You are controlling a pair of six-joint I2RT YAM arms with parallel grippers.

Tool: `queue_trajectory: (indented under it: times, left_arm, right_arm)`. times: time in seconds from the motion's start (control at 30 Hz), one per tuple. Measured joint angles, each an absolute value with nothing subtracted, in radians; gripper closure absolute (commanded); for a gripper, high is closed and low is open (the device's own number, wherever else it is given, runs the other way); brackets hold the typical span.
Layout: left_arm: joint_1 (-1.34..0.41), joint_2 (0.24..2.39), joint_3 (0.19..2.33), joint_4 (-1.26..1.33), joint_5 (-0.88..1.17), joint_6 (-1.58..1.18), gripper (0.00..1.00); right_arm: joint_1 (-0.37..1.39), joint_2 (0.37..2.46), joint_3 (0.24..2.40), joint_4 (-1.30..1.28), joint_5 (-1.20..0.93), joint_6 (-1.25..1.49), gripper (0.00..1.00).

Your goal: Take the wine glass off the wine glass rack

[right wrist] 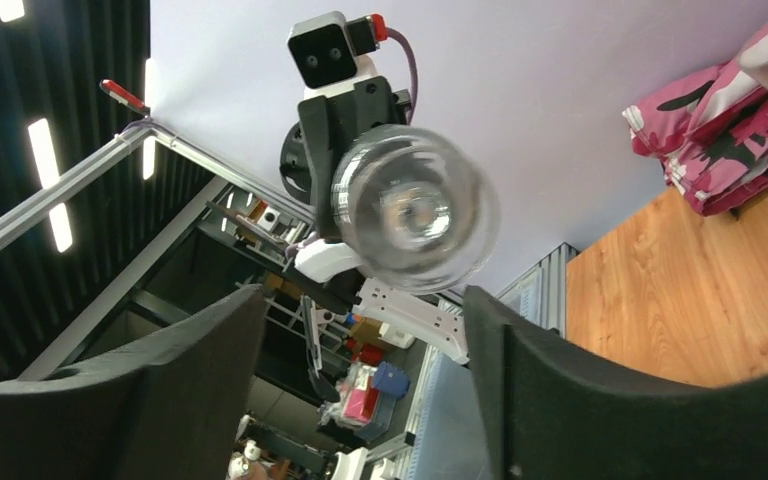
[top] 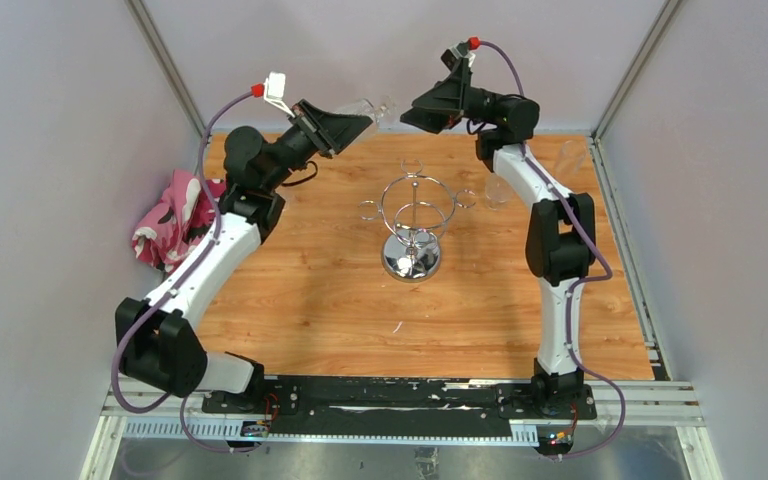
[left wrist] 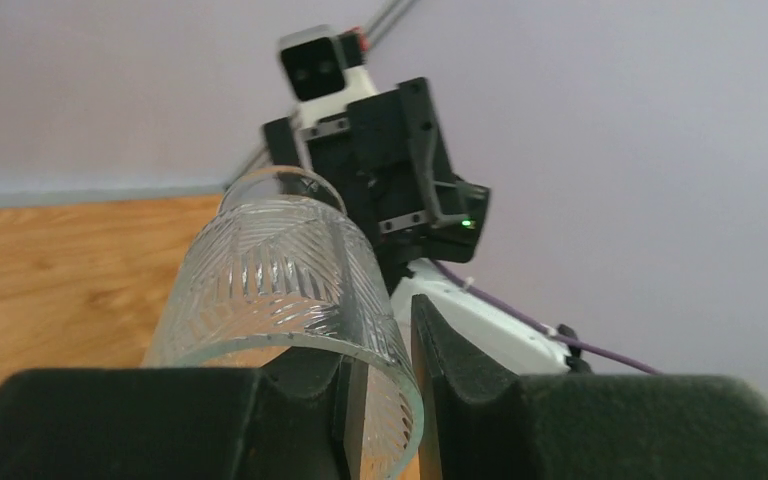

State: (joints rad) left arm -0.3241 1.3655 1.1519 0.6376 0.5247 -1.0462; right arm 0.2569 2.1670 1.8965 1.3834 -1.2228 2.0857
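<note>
I will next tilt my left gripper toward the table and lower the glass's sideways-pointing foot onto the bare wood between cloth and rack, so the glass can stand once released.
The chrome wine glass rack [top: 415, 212] stands mid-table on its mirrored dome base, and I see no glass on it. My left gripper [top: 366, 119] is raised above the far side of the table, shut on the rim of a clear patterned wine glass [top: 382, 105]. In the left wrist view one finger is inside the glass [left wrist: 280, 285] and one outside, with the gripper [left wrist: 385, 340] clamped on its wall. My right gripper [top: 407, 116] is open and empty, facing the glass from the right. In the right wrist view the glass [right wrist: 415, 205] sits just beyond the open gripper [right wrist: 360, 300].
A pink and white cloth [top: 175, 220] lies at the table's left edge, and also shows in the right wrist view [right wrist: 730, 120]. A clear glass [top: 497, 192] stands right of the rack. Another glass [top: 572, 155] stands near the far right corner. Grey walls enclose the table.
</note>
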Motion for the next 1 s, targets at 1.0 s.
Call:
queue_trajectory:
  times: [1.0]
  left_arm:
    - [-0.379,1.484,1.551,-1.016,-0.126,-0.328,1.0]
  right_arm:
    - [0.058,1.509,1.754,-0.175,-1.045,0.677,0.22]
